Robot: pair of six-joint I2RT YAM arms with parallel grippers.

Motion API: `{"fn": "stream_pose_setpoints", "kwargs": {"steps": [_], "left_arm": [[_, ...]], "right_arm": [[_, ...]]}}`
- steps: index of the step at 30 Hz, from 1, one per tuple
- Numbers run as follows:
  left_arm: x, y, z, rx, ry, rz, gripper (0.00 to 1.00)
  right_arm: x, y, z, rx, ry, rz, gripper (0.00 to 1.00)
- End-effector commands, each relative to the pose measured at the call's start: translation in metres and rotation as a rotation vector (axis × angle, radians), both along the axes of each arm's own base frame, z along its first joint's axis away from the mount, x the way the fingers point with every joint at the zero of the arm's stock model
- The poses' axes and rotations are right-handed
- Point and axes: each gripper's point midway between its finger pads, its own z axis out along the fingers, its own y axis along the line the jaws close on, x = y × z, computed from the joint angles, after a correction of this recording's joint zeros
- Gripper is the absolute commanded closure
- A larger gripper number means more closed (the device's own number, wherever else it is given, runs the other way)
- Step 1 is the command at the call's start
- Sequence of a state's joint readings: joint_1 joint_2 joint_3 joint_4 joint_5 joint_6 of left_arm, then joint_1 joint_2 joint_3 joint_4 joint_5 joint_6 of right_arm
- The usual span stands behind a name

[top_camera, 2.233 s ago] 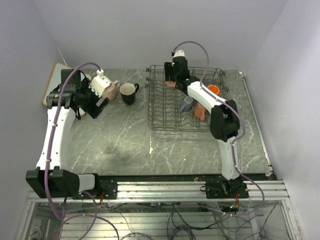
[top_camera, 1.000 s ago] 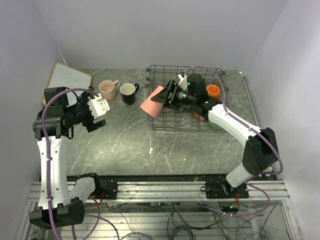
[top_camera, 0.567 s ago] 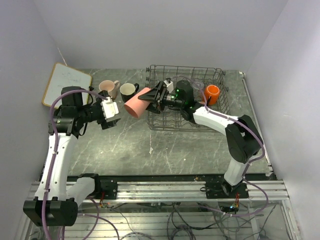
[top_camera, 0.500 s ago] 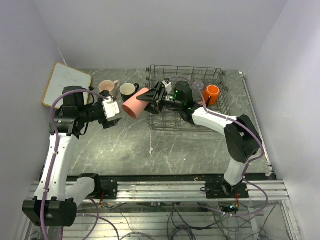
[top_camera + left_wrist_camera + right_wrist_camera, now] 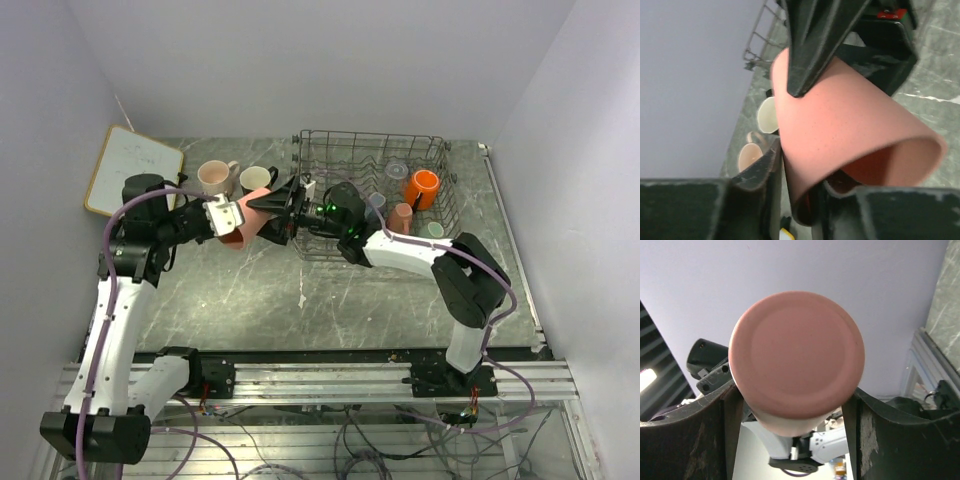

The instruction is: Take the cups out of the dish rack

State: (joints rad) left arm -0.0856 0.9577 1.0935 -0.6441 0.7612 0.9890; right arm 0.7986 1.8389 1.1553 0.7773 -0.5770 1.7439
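My left gripper turns the pink tumbler upright next, then comes down to release it beside the pale pink mug, as that tabletop spot lies below my fingertips.
A pink tumbler hangs on its side above the table, left of the dish rack. My right gripper is shut on its base end, and the round bottom fills the right wrist view between my fingers. My left gripper is shut on its rim: in the left wrist view one finger lies outside the tumbler wall and the other sits inside the mouth. An orange mug, a salmon cup, a grey-blue cup, a mint cup and a clear glass stay in the rack.
A pale pink mug and a black mug stand upright on the table just behind the tumbler. A white wood-framed board lies at the back left corner. Walls close in the back and both sides.
The right arm carried the tumbler out of the rack and leftward. The left gripper came in from the left and closed on the tumbler's rim.
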Motion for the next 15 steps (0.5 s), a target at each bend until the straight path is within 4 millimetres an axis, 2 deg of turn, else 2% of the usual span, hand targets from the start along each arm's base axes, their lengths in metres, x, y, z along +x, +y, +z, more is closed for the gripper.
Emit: {"fn": "stream_pose_setpoints", "kwargs": {"steps": [1, 2, 4, 5, 7, 10, 11, 12, 15], "left_arm": [[0.006, 0.007, 0.000, -0.025, -0.012, 0.086, 0.86], [0.009, 0.010, -0.001, -0.029, -0.005, 0.114, 0.92], [0.019, 0.021, -0.008, -0.019, 0.022, 0.196, 0.93], [0.028, 0.030, -0.012, -0.007, 0.044, 0.262, 0.93], [0.043, 0.050, -0.026, 0.042, 0.119, 0.392, 0.93], [0.064, 0.085, -0.056, 0.163, 0.270, 0.571, 0.93], [0.071, 0.095, -0.073, 0.198, 0.346, 0.611, 0.93], [0.077, 0.105, -0.077, 0.207, 0.385, 0.645, 0.93], [0.090, 0.131, -0.104, 0.248, 0.550, 0.724, 0.93]], "right_arm": [[-0.027, 0.012, 0.021, 0.033, -0.083, 0.060, 0.68], [-0.022, 0.009, 0.019, 0.014, -0.090, 0.052, 0.54], [-0.006, -0.005, 0.011, -0.069, -0.124, 0.010, 0.28], [0.006, -0.016, 0.007, -0.119, -0.143, -0.020, 0.18], [0.029, -0.042, 0.000, -0.235, -0.200, -0.090, 0.07], [0.066, -0.092, -0.011, -0.449, -0.263, -0.210, 0.01], [0.075, -0.108, -0.015, -0.505, -0.278, -0.240, 0.00], [0.084, -0.124, -0.017, -0.551, -0.296, -0.263, 0.00], [0.116, -0.180, -0.026, -0.755, -0.337, -0.383, 0.00]]}}
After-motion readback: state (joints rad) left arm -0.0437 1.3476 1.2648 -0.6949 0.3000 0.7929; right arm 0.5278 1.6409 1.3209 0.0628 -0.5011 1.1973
